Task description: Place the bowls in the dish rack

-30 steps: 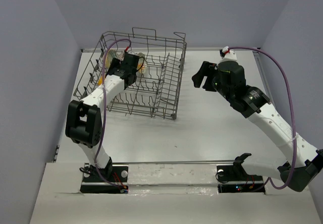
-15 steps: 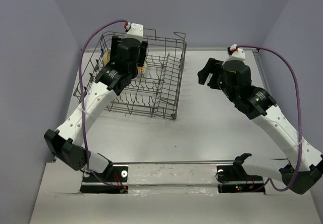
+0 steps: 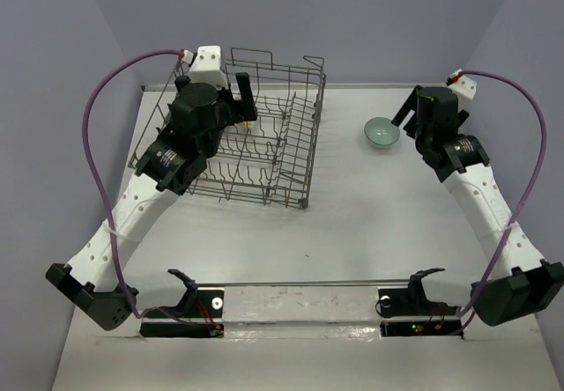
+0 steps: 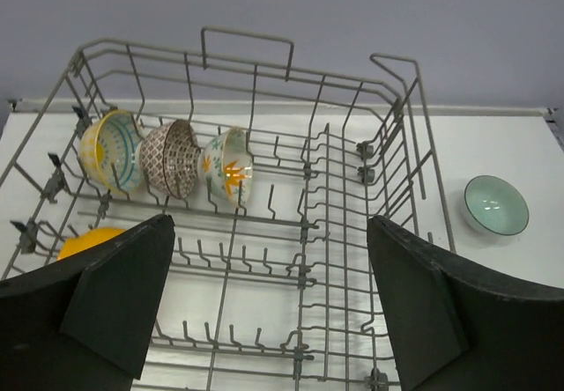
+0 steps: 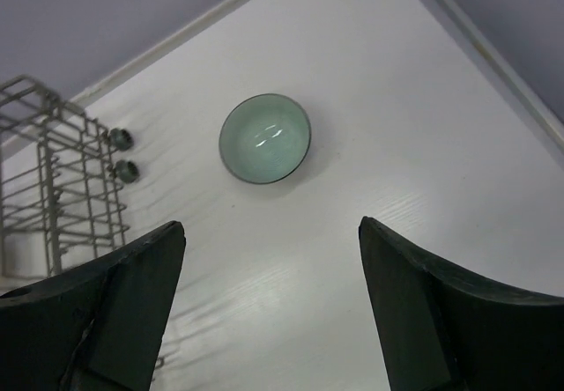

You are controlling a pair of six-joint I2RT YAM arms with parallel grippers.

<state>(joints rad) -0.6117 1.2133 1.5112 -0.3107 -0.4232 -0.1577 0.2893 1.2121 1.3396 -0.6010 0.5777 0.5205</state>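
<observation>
Only this bowl is still outside the rack, so my right gripper needs to move down over the pale teal bowl's rim (image 3: 398, 136) (image 5: 303, 158) on the side away from the rack.
The grey wire dish rack (image 3: 264, 144) stands at the far left of the table. In the left wrist view, three bowls stand on edge in the rack's (image 4: 248, 32) back row: the yellow floral bowl (image 4: 110, 149), the brown patterned bowl (image 4: 172, 158) and the leaf-pattern bowl (image 4: 229, 164). The orange-yellow bowl (image 4: 88, 239) lies low at the rack's left side, partly hidden by my finger. The pale teal bowl (image 3: 381, 132) sits upright on the table right of the rack (image 4: 496, 204) (image 5: 264, 138). My left gripper (image 3: 236, 100) (image 4: 269, 307) hovers open and empty above the rack. My right gripper (image 3: 410, 118) (image 5: 269, 312) is open and empty, just right of the teal bowl.
Purple-grey walls close the table at the back and both sides. A raised edge strip (image 5: 480, 52) runs along the right side near the teal bowl. The rack's corner (image 5: 62, 180) shows at the left of the right wrist view.
My left arm has risen up and back out of the rack's far-left corner. My right arm has swung right and back, uncovering the teal bowl on the table.
</observation>
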